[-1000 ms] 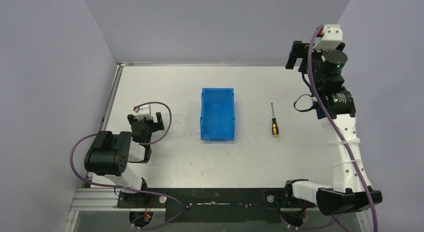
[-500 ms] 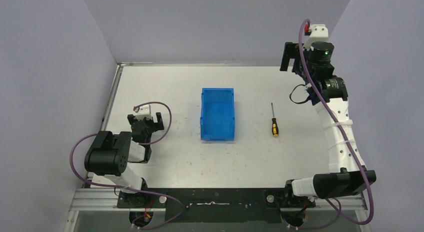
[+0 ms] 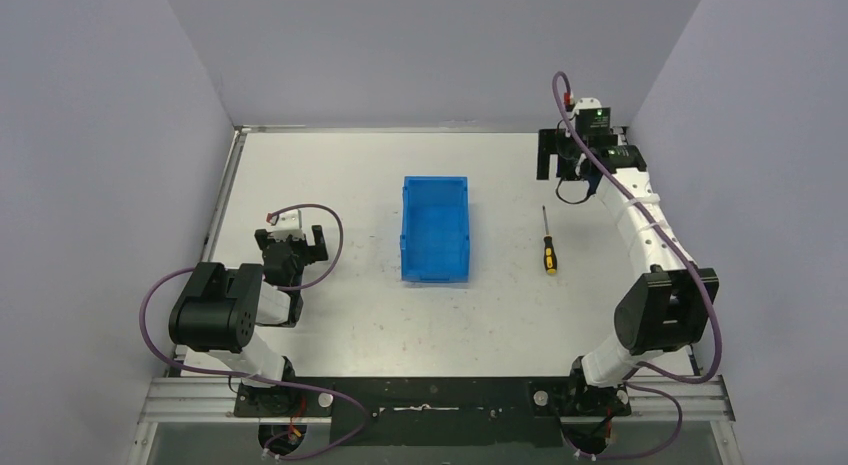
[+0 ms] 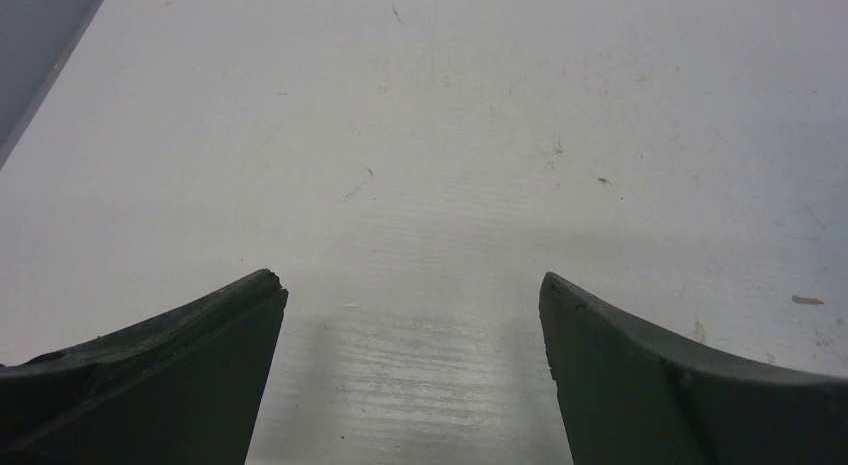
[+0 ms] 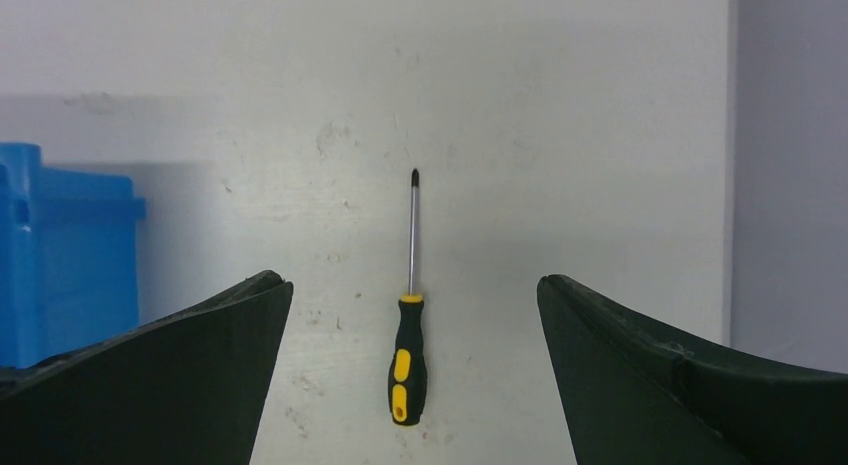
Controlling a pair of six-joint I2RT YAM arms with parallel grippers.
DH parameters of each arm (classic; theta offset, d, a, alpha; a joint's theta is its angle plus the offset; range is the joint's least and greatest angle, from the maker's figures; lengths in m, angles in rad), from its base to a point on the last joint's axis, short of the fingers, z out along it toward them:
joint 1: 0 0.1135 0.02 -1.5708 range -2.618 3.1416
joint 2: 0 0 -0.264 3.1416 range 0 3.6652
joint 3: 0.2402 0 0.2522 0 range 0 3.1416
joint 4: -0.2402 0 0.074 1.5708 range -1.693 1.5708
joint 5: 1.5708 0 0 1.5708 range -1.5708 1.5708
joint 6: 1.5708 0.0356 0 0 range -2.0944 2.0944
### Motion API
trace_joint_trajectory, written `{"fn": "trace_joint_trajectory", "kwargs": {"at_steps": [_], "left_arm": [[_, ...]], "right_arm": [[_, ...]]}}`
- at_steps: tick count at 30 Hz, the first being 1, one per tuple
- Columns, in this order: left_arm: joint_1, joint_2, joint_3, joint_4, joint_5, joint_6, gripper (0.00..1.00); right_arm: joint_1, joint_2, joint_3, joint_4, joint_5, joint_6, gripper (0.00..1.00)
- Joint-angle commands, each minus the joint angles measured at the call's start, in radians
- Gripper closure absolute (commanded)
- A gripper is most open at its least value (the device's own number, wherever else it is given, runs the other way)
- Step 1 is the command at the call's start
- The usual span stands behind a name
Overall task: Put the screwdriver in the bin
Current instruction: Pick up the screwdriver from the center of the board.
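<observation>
The screwdriver [image 3: 549, 247] is well below the open fingers and lies lengthwise between them, so next I will move my right gripper down and back to the handle just behind the screwdriver's yellow collar.
The screwdriver [image 3: 549, 247], black and yellow-orange handled with a thin shaft, lies flat on the white table to the right of the blue bin [image 3: 405, 225]. Its tip points to the far side. The bin stands open-topped at the table's middle with nothing in it. My right gripper [image 3: 560, 157] hovers beyond the screwdriver's tip, open and empty. In the right wrist view the screwdriver [image 5: 407, 360] lies lengthwise between the spread fingers of the right gripper [image 5: 410, 281], well below them, with the bin [image 5: 60, 265] at the left edge. My left gripper [image 3: 290, 237] rests open and low over bare table, seen likewise in its wrist view [image 4: 410, 280].
Purple walls [image 3: 120, 135] enclose the table on the left, back and right. The right wall [image 5: 790, 165] stands well clear of the screwdriver. A metal rail [image 3: 225, 185] runs along the table's left edge. The arm bases sit on the black bar [image 3: 430, 395] at the near edge.
My right arm has swung down and to the left from high at the back right, bringing its open gripper over the screwdriver's far end. The left arm, bin and screwdriver have not moved.
</observation>
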Motion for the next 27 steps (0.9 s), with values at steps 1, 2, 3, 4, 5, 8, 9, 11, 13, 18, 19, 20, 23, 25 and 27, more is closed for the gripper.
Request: {"fn": "trace_joint_trajectory", "kwargs": {"at_steps": [1, 2, 3, 4, 5, 8, 9, 11, 13, 18, 19, 20, 23, 25, 27], "left_arm": [[-0.002, -0.005, 0.017, 0.053, 0.003, 0.006, 0.03], [-0.002, -0.005, 0.017, 0.054, 0.003, 0.007, 0.03], [-0.002, -0.005, 0.017, 0.053, 0.003, 0.007, 0.03], [-0.002, -0.005, 0.017, 0.053, 0.003, 0.006, 0.03], [-0.002, -0.004, 0.018, 0.053, 0.003, 0.006, 0.03], [-0.002, -0.005, 0.018, 0.053, 0.003, 0.005, 0.03], [-0.002, -0.005, 0.018, 0.053, 0.003, 0.007, 0.03], [-0.002, -0.005, 0.018, 0.054, 0.003, 0.006, 0.03], [-0.002, -0.005, 0.018, 0.053, 0.003, 0.006, 0.03], [-0.002, -0.005, 0.018, 0.053, 0.003, 0.006, 0.03], [-0.002, -0.005, 0.018, 0.053, 0.003, 0.007, 0.03], [-0.002, -0.005, 0.018, 0.053, 0.003, 0.006, 0.03], [-0.002, -0.007, 0.018, 0.054, 0.003, 0.005, 0.03], [-0.002, -0.004, 0.018, 0.053, 0.003, 0.006, 0.03], [-0.002, -0.005, 0.017, 0.055, 0.003, 0.006, 0.03]], "right_arm": [[-0.012, 0.015, -0.126, 0.024, -0.042, 0.041, 0.0], [-0.011, 0.017, -0.174, 0.044, -0.049, 0.047, 0.0], [-0.012, 0.017, -0.21, 0.06, -0.054, 0.053, 0.0], [-0.013, 0.017, -0.245, 0.076, -0.06, 0.056, 0.0], [-0.014, 0.017, -0.278, 0.091, -0.065, 0.061, 0.0], [-0.017, 0.017, -0.371, 0.142, -0.076, 0.074, 0.0], [-0.017, 0.019, -0.398, 0.158, -0.08, 0.076, 0.0], [-0.02, 0.022, -0.445, 0.188, -0.085, 0.083, 0.0], [-0.022, 0.032, -0.481, 0.211, -0.089, 0.088, 0.01], [-0.036, 0.074, -0.534, 0.253, -0.098, 0.094, 0.07], [-0.039, 0.083, -0.541, 0.261, -0.103, 0.094, 0.08], [-0.043, 0.092, -0.549, 0.268, -0.108, 0.095, 0.1], [-0.05, 0.12, -0.558, 0.282, -0.122, 0.096, 0.18], [-0.053, 0.134, -0.56, 0.285, -0.122, 0.095, 0.22], [-0.053, 0.143, -0.562, 0.287, -0.122, 0.092, 0.28]]}}
